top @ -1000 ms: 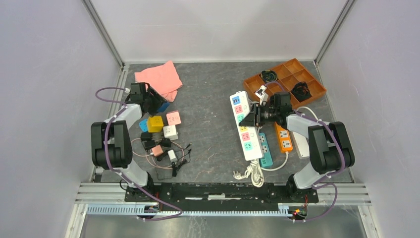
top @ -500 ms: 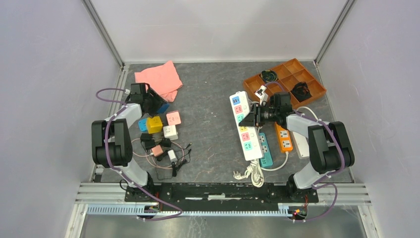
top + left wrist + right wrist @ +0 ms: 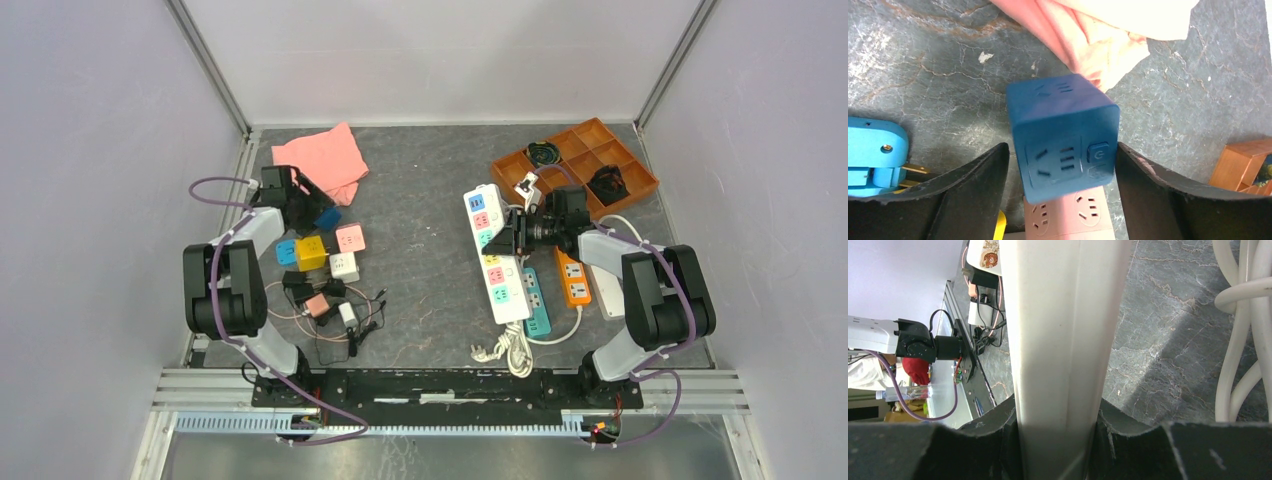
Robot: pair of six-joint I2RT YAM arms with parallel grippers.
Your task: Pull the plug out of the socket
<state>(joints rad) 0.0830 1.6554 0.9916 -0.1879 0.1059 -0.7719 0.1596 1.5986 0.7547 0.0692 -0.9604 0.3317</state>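
My right gripper holds the socket strip. Next it will carry the strip outward and to the left in the top view, lower it and let it go, because bare tabletop lies there.
The long white socket strip [image 3: 497,262] lies lengthways right of centre, its coiled white cord [image 3: 510,350] near the front edge. My right gripper [image 3: 512,236] is shut on its middle, and in the right wrist view both fingers press the strip's white body [image 3: 1063,330] at my gripper [image 3: 1058,440]. No plug shows in the strip's visible faces. A dark blue cube plug [image 3: 327,217] is in the air at the left, between my left gripper's fingers. My left gripper [image 3: 306,204] is open around the cube [image 3: 1063,135], with a gap at its left finger; in the left wrist view the gripper [image 3: 1062,152] frames it.
A pile of cube adapters lies by the left arm: pink [image 3: 350,238], yellow [image 3: 313,250], light blue [image 3: 288,251], white, plus black chargers with cables. A pink cloth [image 3: 325,160] lies behind. A teal strip [image 3: 537,300], an orange strip [image 3: 572,277] and an orange tray [image 3: 575,160] flank the right arm.
My left gripper has drawn back a little toward the far left, and the dark blue cube shows more fully, held above the table. The right arm and the strip have not moved.
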